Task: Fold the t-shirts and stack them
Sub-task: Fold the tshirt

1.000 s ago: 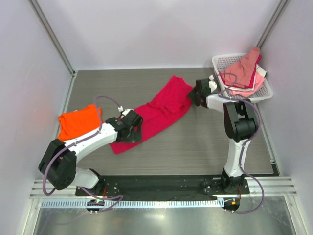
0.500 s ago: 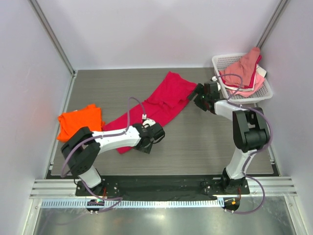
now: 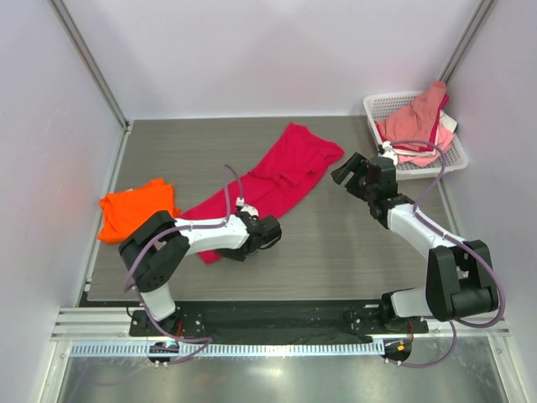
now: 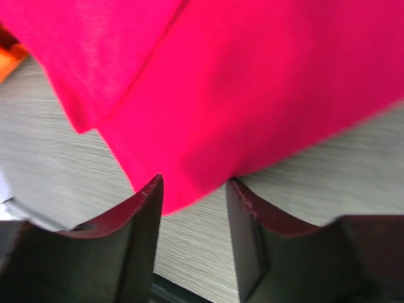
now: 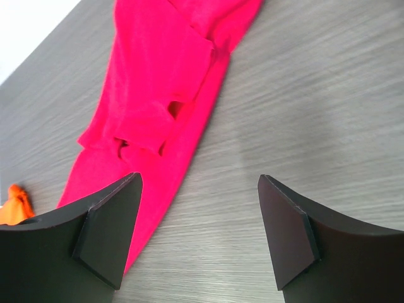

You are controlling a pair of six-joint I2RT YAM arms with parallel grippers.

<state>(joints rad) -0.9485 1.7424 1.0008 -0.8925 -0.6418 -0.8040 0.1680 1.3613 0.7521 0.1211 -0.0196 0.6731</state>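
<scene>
The red shirt's near hem corner (image 3: pixel 210 258) lies below the right gripper, back and to the gripper's left in the top view, so the right gripper will move down that way.
The crimson-red t-shirt (image 3: pixel 273 180) lies stretched out diagonally on the table, from near left to far right. The orange t-shirt (image 3: pixel 134 208) lies folded at the left. My left gripper (image 3: pixel 270 232) is low at the red shirt's near edge, open. In the left wrist view the red shirt's (image 4: pixel 240 82) hem lies just between my fingertips (image 4: pixel 149 202), left gripper (image 4: pixel 192 189). My right gripper (image 3: pixel 342 173) hovers just right of the shirt's far end, open wide and empty. In the right wrist view the red shirt (image 5: pixel 158 107) lies to the left of the right gripper (image 5: pixel 199 180).
A white lattice basket (image 3: pixel 453 159) with pink and salmon clothes (image 3: pixel 415 126) stands at the far right corner. White walls close the table in on three sides. A bit of orange cloth shows at the left edge of both wrist views (image 4: pixel 9 60) (image 5: pixel 12 205).
My left gripper came down at the red shirt's near edge. My right arm swung its elbow down to the right, and its gripper backed off the shirt's far end.
</scene>
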